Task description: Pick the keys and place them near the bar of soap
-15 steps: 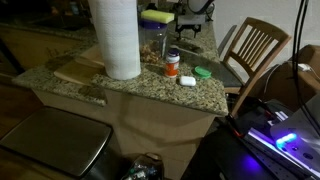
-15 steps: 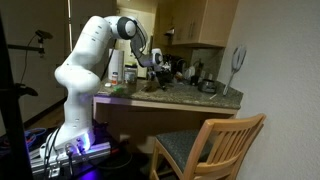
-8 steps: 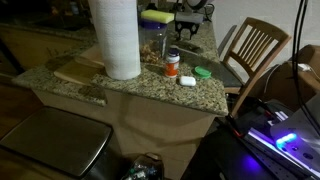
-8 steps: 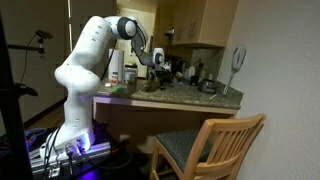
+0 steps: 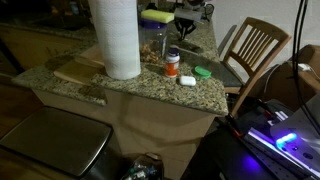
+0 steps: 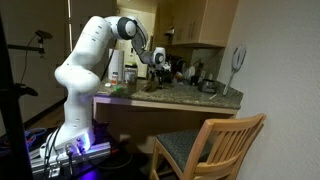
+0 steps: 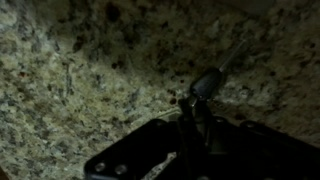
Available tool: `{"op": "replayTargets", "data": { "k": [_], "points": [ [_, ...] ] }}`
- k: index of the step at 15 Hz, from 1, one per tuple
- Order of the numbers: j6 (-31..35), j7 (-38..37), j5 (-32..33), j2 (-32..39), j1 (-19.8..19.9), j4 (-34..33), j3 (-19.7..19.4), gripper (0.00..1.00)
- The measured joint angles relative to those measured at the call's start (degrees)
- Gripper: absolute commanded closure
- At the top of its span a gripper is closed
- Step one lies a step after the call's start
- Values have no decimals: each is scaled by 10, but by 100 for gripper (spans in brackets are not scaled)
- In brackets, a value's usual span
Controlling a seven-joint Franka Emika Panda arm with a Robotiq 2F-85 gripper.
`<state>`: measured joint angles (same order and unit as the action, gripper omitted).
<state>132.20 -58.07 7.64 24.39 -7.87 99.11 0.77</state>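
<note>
My gripper has its fingers already closed together on the keys point(image 7: 205, 87), so it will next rise well above the counter and move toward the chair side before it opens.
In the wrist view the keys point(image 7: 207, 83) lie on the speckled granite counter point(image 7: 70, 70): a dark key head with a blade pointing up and right. My gripper point(image 7: 193, 108) is down on them, its two dark fingers point(image 7: 186, 125) drawn together on the key ring just below the head. In both exterior views the gripper point(image 5: 185, 27) point(image 6: 157, 66) is low over the back of the counter. The earbud case point(image 5: 186, 80), a small white block, lies toward the front edge, well apart from the gripper. The keys are too small to make out in the exterior views.
An orange pill bottle point(image 5: 172, 63) with a dark cap stands just behind the earbud case, next to a green lid point(image 5: 203, 72). A tall paper towel roll point(image 5: 116, 38), a wooden board point(image 5: 78, 70) and a yellow-green sponge point(image 5: 156, 16) share the counter. A wooden chair point(image 5: 255, 45) stands beside it.
The jaws have come together on the keys over the last second. The arm has stayed in about the same place above the back of the counter.
</note>
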Motion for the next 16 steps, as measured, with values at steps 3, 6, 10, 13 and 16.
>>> {"op": "replayTargets", "data": {
  "k": [3,6,10,13,16],
  "points": [
    [1,0,-17,0,0,0,-5,98],
    [2,0,-25,-1,1,0,-14,98],
    [1,44,-51,-33,19,17,-18,98],
    [1,106,-77,-113,35,61,-18,98],
    [-18,183,-104,-211,47,123,-18,98]
  ]
}}
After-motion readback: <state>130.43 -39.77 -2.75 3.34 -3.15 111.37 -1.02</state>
